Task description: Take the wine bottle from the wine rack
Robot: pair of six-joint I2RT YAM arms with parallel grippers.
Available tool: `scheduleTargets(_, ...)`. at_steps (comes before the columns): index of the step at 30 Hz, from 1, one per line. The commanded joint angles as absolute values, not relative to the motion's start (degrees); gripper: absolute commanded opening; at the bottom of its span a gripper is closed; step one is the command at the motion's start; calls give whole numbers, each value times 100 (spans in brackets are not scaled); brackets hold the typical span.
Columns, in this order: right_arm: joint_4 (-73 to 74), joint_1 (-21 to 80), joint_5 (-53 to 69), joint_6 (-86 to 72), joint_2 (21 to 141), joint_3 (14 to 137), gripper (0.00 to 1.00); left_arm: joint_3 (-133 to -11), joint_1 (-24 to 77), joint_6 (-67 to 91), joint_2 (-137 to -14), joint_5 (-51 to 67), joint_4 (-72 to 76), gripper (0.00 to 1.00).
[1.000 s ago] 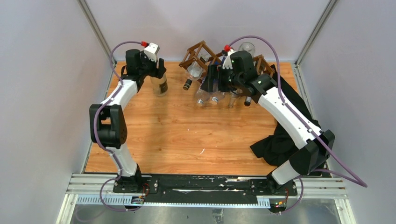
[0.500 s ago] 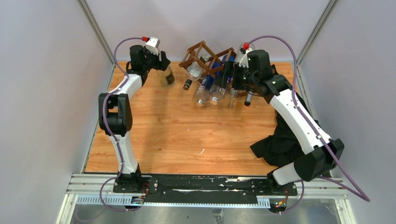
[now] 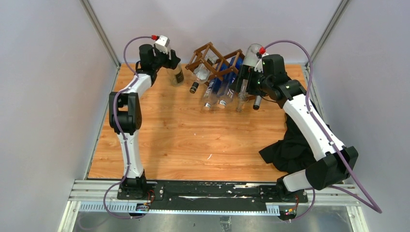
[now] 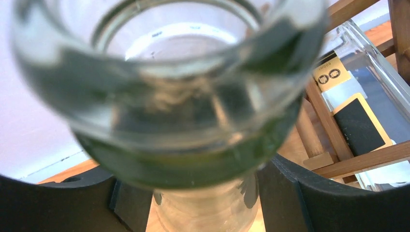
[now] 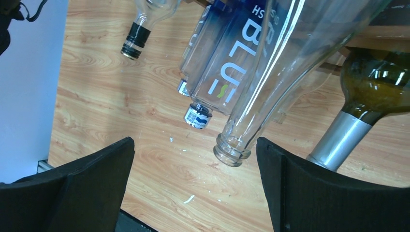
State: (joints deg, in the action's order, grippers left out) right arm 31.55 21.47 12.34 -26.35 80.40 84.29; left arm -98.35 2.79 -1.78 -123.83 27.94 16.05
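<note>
My right gripper has its open fingers above the glass, which slants across the wrist view, so it will lower and turn onto the clear bottle's neck.
The brown wooden wine rack stands at the back middle of the table, with several bottles lying in its cells, necks toward me. My left gripper is shut on the neck of a clear glass bottle, out of the rack to its left. In the left wrist view the bottle fills the frame between the fingers, with the rack at right. My right gripper is open at the rack's right part. In the right wrist view it is open and empty below a clear bottle's mouth.
A blue-lettered bottle, a black-capped bottle and a green bottle with a silver foil neck hang from the rack. A black cloth lies at the right of the table. Grey walls close in both sides.
My left gripper has carried the clear glass bottle farther back and to the right, toward the rack. My right gripper has moved right along the rack's front.
</note>
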Motion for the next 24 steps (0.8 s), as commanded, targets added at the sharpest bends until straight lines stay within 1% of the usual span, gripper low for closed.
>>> scheduleTargets(1, 3251, 2016, 918, -2679, 7880, 8261, 100, -10003, 383, -407, -12196, 2899, 2426, 34)
scheduleTargets(2, 3250, 1992, 860, -2695, 7864, 8230, 100, -9949, 386, -439, -12160, 2911, 2426, 51)
scheduleTargets(3, 3247, 1976, 815, -2725, 7849, 8208, 100, -9892, 394, -468, -12109, 2936, 2398, 61)
scheduleTargets(6, 3261, 1928, 704, -2774, 7839, 8159, 100, -9843, 398, -686, -11900, 2904, 1997, 80)
scheduleTargets(8, 3273, 1917, 609, -2804, 7867, 8151, 100, -9804, 397, -944, -11717, 2848, 1623, 87)
scheduleTargets(13, 3267, 1920, 428, -2853, 8031, 8202, 100, -9710, 354, -1422, -11133, 2736, 492, 100)
scheduleTargets(20, 3141, 1916, 322, -2920, 8284, 8262, 100, -10136, 249, -1830, -10258, 2317, -1711, 100)
scheduleTargets(24, 2872, 1927, 190, -3009, 8382, 8122, 97, -10213, 23, -1515, -9599, 2203, -2844, 100)
